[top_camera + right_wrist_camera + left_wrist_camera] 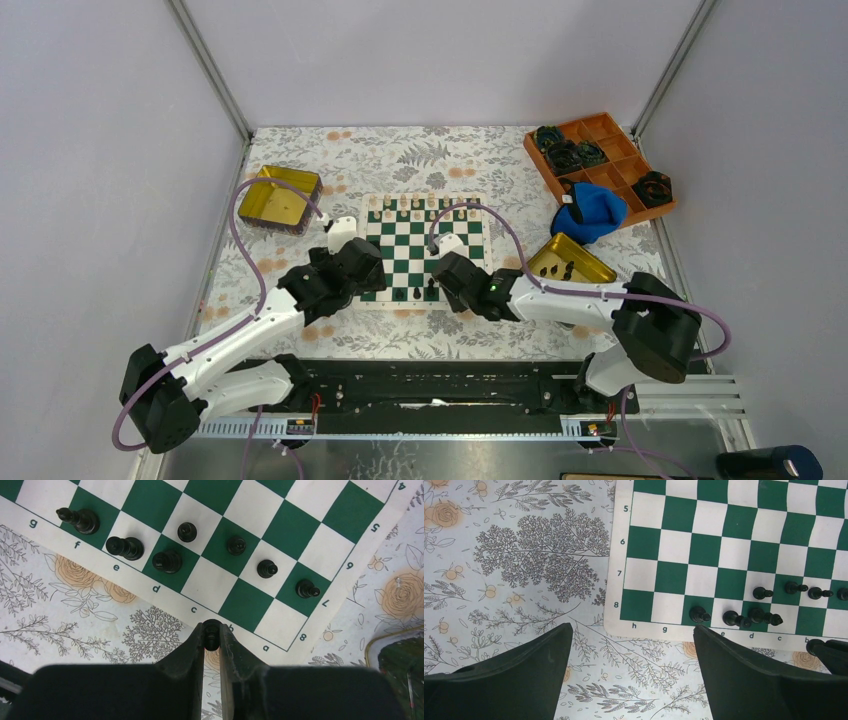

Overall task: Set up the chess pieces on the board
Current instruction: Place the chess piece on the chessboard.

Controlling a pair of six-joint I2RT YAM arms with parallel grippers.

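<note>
The right gripper moves outward from the border next, then brings the black piece down onto the white near-row square on file c [444, 295] [209, 584].
The green-and-white board [424, 250] lies mid-table; it also shows in the left wrist view [724, 545] and the right wrist view [240, 510]. Cream pieces [420, 204] line its far edge. Several black pieces [167, 561] stand along its near rows, also seen in the left wrist view [764, 615]. My right gripper [212, 636] is shut on a small black piece [212, 634], held over the board's near border by file b. My left gripper [631, 635] is open and empty over the tablecloth just off the board's near-left corner.
A gold tin [278, 198] sits at the back left. Another gold tin [570, 262] holding black pieces sits right of the board. An orange divided tray [600, 160] with black rings and a blue cloth [592, 212] lie at the back right.
</note>
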